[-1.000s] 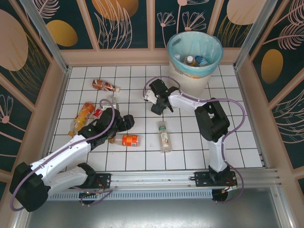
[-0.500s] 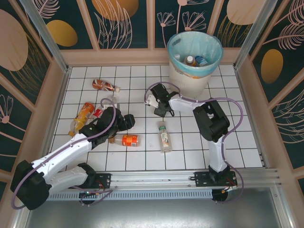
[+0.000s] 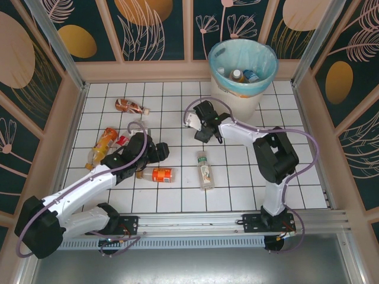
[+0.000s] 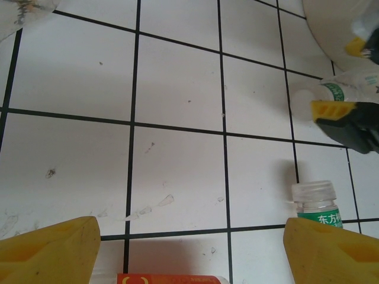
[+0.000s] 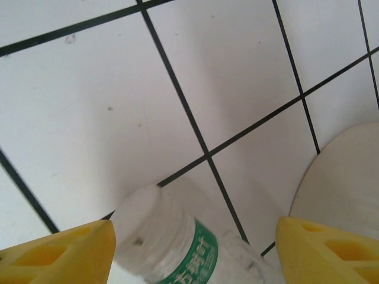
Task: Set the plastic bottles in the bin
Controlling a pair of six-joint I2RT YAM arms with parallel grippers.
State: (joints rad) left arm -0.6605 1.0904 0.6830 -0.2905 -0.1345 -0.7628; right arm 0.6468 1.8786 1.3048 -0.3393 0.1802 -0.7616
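Note:
My right gripper lowers slightly onto the clear bottle's white cap just below it and closes next, since its open fingers already straddle the bottle.
The bin, white with a light blue bag, stands at the back right with several plastic bottles inside. My right gripper hangs low over the floor in front of it, open. A clear bottle with a white cap and green label lies between its fingers, with a gap at the right finger. My left gripper is open above the tiles, with the orange-labelled bottle just below it. Another green-labelled bottle lies mid-floor, its cap beside my left gripper's right finger.
More bottles lie at the left: a brown one, an orange one and a red-labelled one. The bin's white wall curves close on the right gripper's right. Patterned walls enclose the tiled floor.
The right gripper has shifted slightly right, towards the bin, and the bottle between its fingers looks blurred. The left arm has barely moved.

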